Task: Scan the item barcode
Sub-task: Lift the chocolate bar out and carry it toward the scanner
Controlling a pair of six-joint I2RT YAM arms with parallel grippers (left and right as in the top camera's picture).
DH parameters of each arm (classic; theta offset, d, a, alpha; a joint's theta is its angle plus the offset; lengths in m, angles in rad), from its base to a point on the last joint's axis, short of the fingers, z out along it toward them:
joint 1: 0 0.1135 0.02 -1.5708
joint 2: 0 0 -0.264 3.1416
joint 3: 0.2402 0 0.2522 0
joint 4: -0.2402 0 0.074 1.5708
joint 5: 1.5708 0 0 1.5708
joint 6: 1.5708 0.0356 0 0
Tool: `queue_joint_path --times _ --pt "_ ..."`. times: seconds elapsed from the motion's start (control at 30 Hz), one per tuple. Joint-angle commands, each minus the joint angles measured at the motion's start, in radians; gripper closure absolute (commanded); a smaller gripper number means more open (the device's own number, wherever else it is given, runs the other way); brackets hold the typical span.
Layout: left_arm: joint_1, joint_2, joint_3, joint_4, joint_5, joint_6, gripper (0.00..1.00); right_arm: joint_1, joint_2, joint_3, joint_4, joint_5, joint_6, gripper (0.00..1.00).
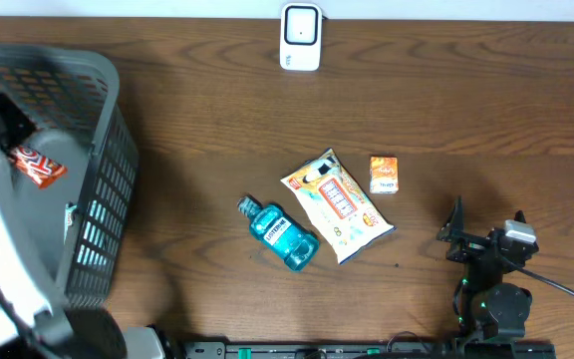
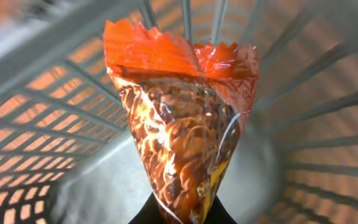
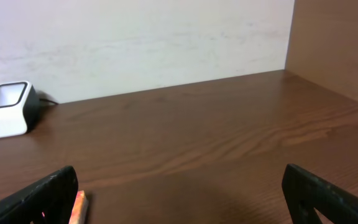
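Observation:
My left gripper is about to lift the chocolate bar [image 1: 36, 166] and then lower it by the bottle, past the basket's side, to the right in the overhead view.
My left gripper [image 2: 180, 210] is shut on the middle of an orange-wrapped chocolate bar [image 2: 182, 124], held inside the grey basket [image 1: 108, 189]. From overhead the chocolate bar shows as a red-orange packet under the left arm. The white barcode scanner [image 1: 300, 37] stands at the table's far edge, well to the right of the basket; the right wrist view has the scanner [image 3: 6, 109] at its left. My right gripper [image 1: 478, 242] rests open near the front right with nothing between its fingers [image 3: 47, 194].
On the table's middle lie a blue mouthwash bottle [image 1: 279, 232], a white flat pack [image 1: 336, 203] and a small orange box [image 1: 384, 174]. In the right wrist view, the box's edge [image 3: 78, 208] shows just beside my right gripper's left finger. The basket's slatted walls [image 2: 48, 130] surround the chocolate bar.

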Motion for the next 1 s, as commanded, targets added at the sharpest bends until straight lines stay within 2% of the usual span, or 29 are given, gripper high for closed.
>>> queue_joint_path --times 0.0,0.17,0.3,0.5,0.7,0.83,0.97 --pt "0.002 -0.121 0.023 0.019 0.145 -0.094 0.93 -0.003 -0.005 -0.001 -0.004 0.002 -0.009 0.01" --pt "-0.031 -0.244 0.023 0.056 0.481 -0.094 0.92 -0.003 -0.005 -0.001 -0.004 0.002 -0.009 0.01" --pt "-0.136 -0.279 0.021 0.054 0.581 -0.101 0.93 -0.003 -0.005 -0.001 -0.004 0.002 -0.009 0.01" --pt "-0.404 -0.243 -0.003 0.055 0.583 -0.101 0.93 -0.003 -0.005 -0.001 -0.005 0.002 -0.009 0.01" --pt "-0.651 -0.113 -0.027 0.055 0.537 -0.11 0.93 -0.003 -0.005 -0.001 -0.004 0.002 -0.009 0.01" --pt "-0.747 0.006 -0.028 0.055 0.37 -0.275 0.93 -0.003 -0.005 -0.001 -0.004 0.002 -0.009 0.01" --pt "-0.808 0.145 -0.028 0.055 0.306 -0.452 0.92 -0.003 -0.005 -0.001 -0.004 0.002 -0.009 0.01"
